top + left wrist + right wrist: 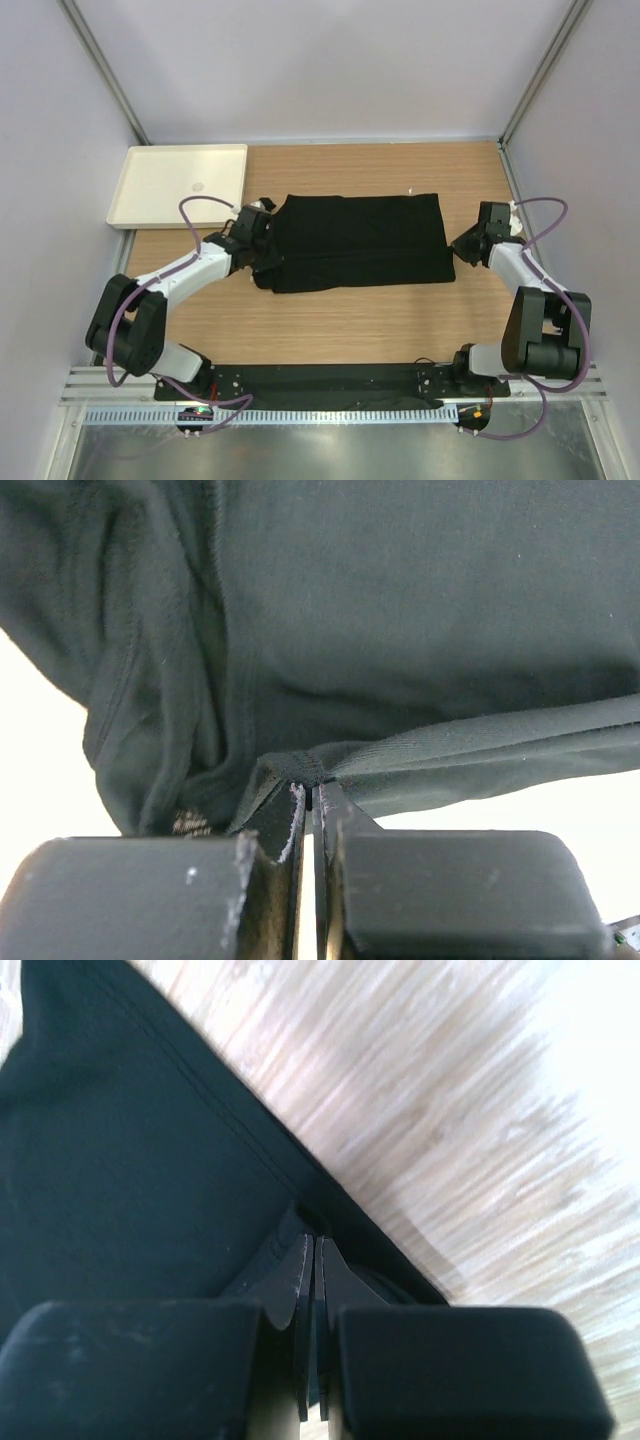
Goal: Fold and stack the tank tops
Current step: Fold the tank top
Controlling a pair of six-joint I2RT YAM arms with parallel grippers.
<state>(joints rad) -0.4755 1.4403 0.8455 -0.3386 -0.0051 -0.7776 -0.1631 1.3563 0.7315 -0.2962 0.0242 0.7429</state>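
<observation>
The hem edge comes a little outward over the black tank top point(451, 247) point(332, 1210) next, still short of its far edge, drawn by my right gripper, which then releases it.
A black tank top point(360, 242) lies folded lengthwise across the middle of the wooden table. My left gripper point(262, 243) is at its left end, shut on a pinch of the strap end; in the left wrist view point(313, 792) dark fabric point(400, 610) bunches and stretches away from the closed tips. My right gripper point(457, 248) is at the right end, shut on the hem edge; in the right wrist view point(316, 1242) black cloth point(120, 1150) runs into the closed tips.
A white tray point(180, 183) stands at the back left of the table point(360, 320). Grey walls close in on both sides. The arm bases sit on a black rail at the near edge.
</observation>
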